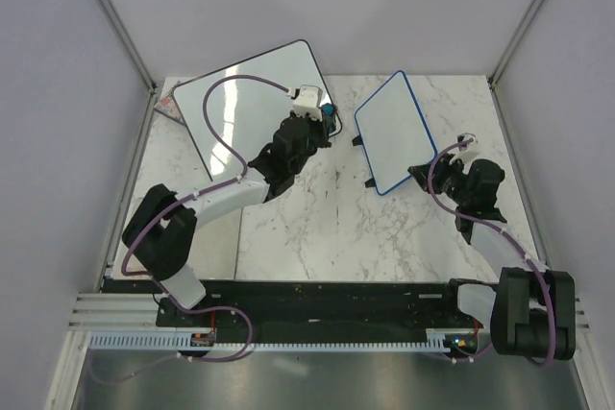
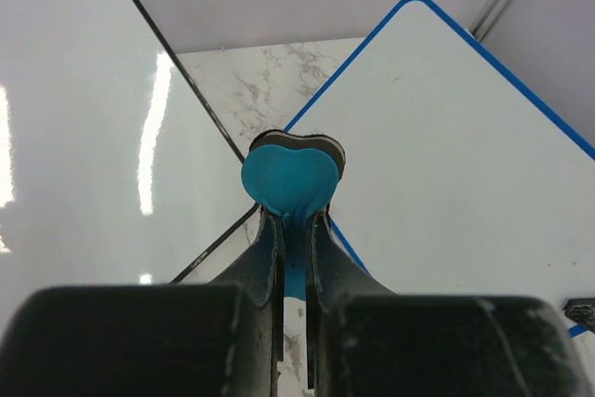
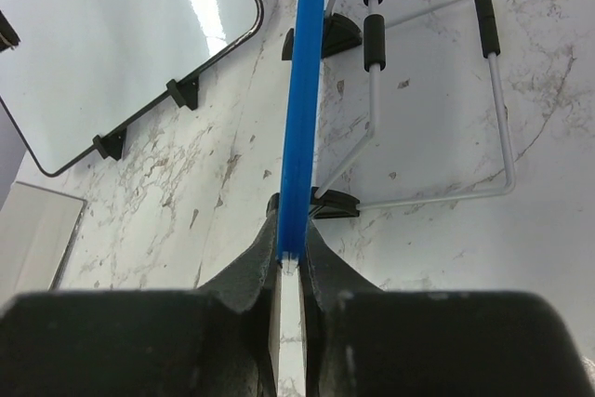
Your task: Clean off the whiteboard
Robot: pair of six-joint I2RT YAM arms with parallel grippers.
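Observation:
I need to draw my right gripper back over the bare marble in front of the board [image 1: 421,199], swinging the board's frame straighter before letting go, because the board is crooked.
The blue-framed whiteboard [image 1: 394,132] stands tilted on its wire stand at the right centre; its face [image 2: 465,146] shows no scribbles. My right gripper [image 1: 426,172] is shut on its blue frame edge [image 3: 302,118], which runs straight up from the jaws. My left gripper [image 1: 330,120] is shut on a blue heart-shaped eraser [image 2: 290,178], held just left of the blue board's far left corner, between the two boards. I cannot tell whether the eraser touches the board.
A larger black-framed whiteboard [image 1: 255,103] stands at the back left, also in the right wrist view [image 3: 112,44]. The small board's wire stand [image 3: 437,99] rests on the marble table [image 1: 317,228]. Side walls close in left and right.

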